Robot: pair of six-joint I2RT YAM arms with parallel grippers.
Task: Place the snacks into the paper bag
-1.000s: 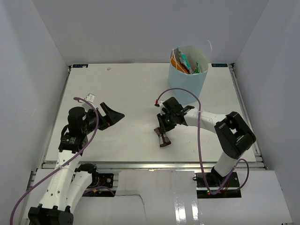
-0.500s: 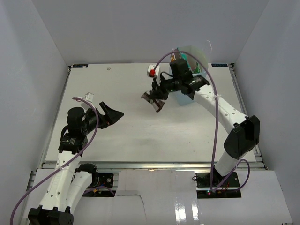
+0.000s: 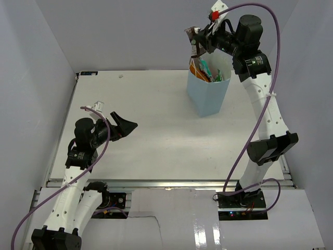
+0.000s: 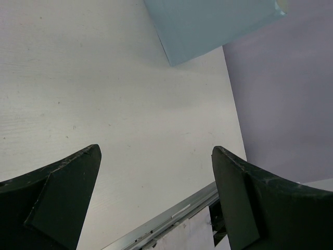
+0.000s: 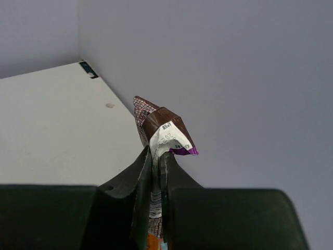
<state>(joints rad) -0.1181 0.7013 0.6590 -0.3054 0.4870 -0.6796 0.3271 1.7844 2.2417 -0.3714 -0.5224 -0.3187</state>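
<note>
The bar is above the bag's rim by the orange packet, so I need to lower my right gripper past the teal-green pouch and into the bag next.
The light-blue paper bag stands upright at the back of the table, right of centre, with an orange packet and a teal-green pouch sticking out of its top. Its lower part shows in the left wrist view. My right gripper is raised high above the bag's left rim, shut on a dark brown bar. In the right wrist view the bar sticks up between the closed fingers. My left gripper is open and empty above the table's left side.
White enclosure walls close in the table on three sides. A metal rail runs along the table's front edge. A purple cable hangs along the right arm.
My right gripper has lifted the dark brown bar from the table's middle, up and back to high above the paper bag. The left arm has not moved.
</note>
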